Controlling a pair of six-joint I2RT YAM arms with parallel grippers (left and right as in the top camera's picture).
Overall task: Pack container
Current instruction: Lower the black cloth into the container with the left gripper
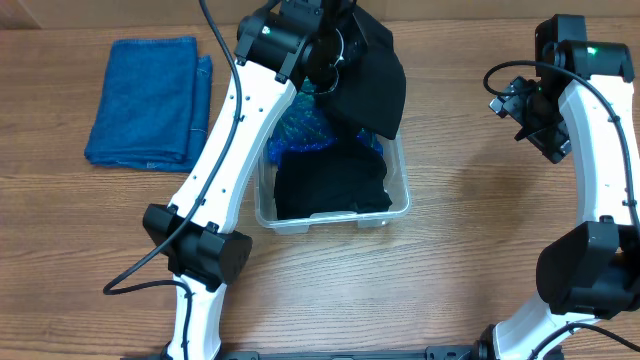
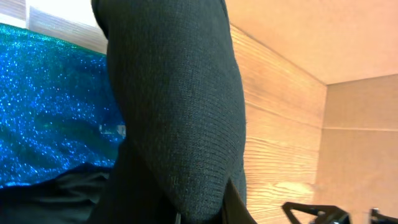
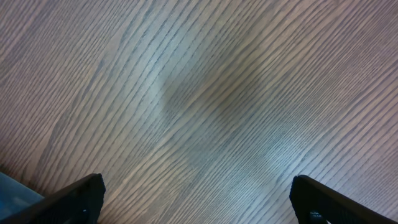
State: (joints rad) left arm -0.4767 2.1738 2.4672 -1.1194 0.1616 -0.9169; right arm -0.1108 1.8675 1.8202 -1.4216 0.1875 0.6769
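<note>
My left gripper holds the black garment [image 1: 375, 85], which hangs over the container's rim. It will next draw back and down over the glittery blue fabric [image 1: 300, 135] below it and release the garment.
The clear container [image 1: 402, 203] stands mid-table. Inside it a folded black cloth [image 1: 330, 185] fills the near half, and a glittery blue fabric [image 1: 300, 135] lies at the far left. My left gripper [image 1: 335, 50] hangs above the container's far end, shut on a black knit garment [image 1: 375, 85] that drapes down over the far right rim. In the left wrist view this garment [image 2: 180, 106] covers the jaws, with the blue fabric [image 2: 50, 106] behind it. My right gripper [image 1: 530, 110] hovers over bare table to the right, open [image 3: 196, 193] with nothing between its fingers.
A folded blue towel [image 1: 145, 100] lies on the wooden table at the far left. The left arm's white links [image 1: 225, 150] run along the container's left side. A cardboard wall [image 2: 360, 112] stands beyond the table's edge.
</note>
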